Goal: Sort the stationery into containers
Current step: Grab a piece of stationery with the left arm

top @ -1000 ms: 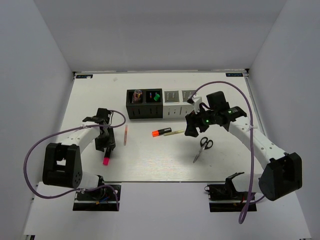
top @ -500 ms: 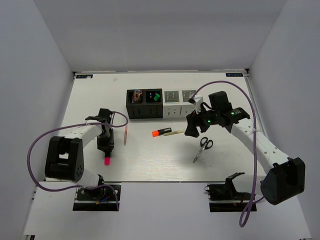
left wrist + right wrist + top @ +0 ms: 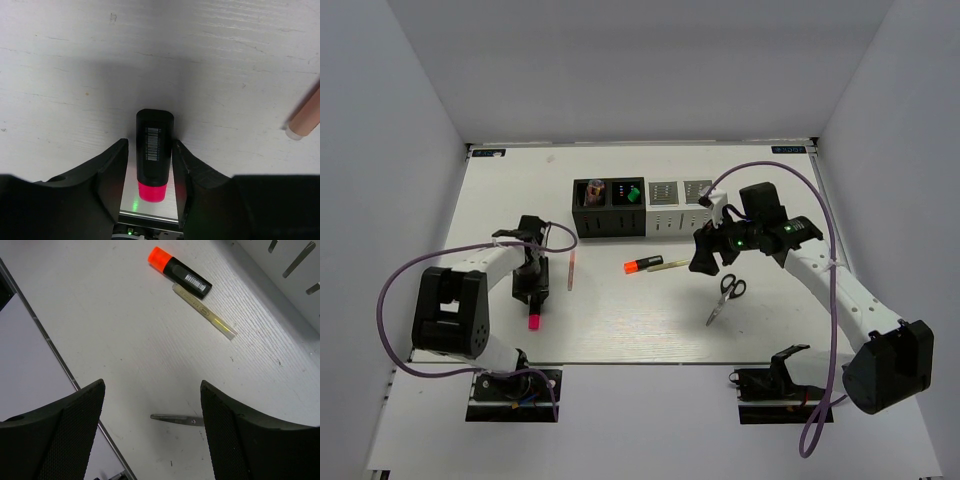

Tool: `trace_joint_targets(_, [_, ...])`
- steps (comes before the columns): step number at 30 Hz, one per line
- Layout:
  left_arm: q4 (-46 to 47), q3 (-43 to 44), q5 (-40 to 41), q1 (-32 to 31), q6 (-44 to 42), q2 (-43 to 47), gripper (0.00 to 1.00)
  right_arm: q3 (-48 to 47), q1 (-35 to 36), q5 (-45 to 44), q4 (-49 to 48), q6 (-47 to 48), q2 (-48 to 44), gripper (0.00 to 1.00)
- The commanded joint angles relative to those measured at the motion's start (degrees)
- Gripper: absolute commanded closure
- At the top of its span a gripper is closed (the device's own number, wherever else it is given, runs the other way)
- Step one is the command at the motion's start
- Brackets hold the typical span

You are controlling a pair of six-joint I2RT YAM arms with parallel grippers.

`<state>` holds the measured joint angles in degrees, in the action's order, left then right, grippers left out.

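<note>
The marker should go up and outward in my left gripper next, over the black cup with the green item [image 3: 626, 194], and be released there. Open space shows there.
My left gripper [image 3: 531, 284] sits low on the table with its jaws either side of a black marker with a pink cap [image 3: 532, 318]. In the left wrist view the marker [image 3: 154, 150] lies between the fingers; the right one is almost touching it and a narrow gap shows on the left. A pink stick [image 3: 571, 270] lies just right of it. My right gripper [image 3: 704, 262] is wide open and empty above the table. The black-handled scissors [image 3: 725, 296], an orange-capped marker [image 3: 642, 264] and a yellowish stick [image 3: 668, 265] lie nearby. The four joined cups [image 3: 640, 208] stand behind.
The two black cups [image 3: 610, 222] hold some items. In the right wrist view the scissors' blade [image 3: 177, 418] lies between the fingers, with the orange marker [image 3: 180, 272] and the stick [image 3: 205, 312] beyond. The table's front edge [image 3: 640, 362] is close to both bases.
The left arm has shifted a little and its gripper has settled around the pink-capped marker, which has turned a little and now lies straighter. The right arm has barely moved.
</note>
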<state>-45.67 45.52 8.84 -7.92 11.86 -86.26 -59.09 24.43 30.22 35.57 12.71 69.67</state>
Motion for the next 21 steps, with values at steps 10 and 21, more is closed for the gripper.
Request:
trace_joint_targets(10, [0.5,-1.5,0.5,-0.4,0.3,-3.0,1.00,0.5,-0.3,1.6,-0.6,1.2,-2.3,0.21])
trace_joint_targets(21, [-3.8,14.8,-10.1,-5.7,5.1,10.9,1.00,1.7,-0.1,5.5,0.0,4.4,-2.4,0.10])
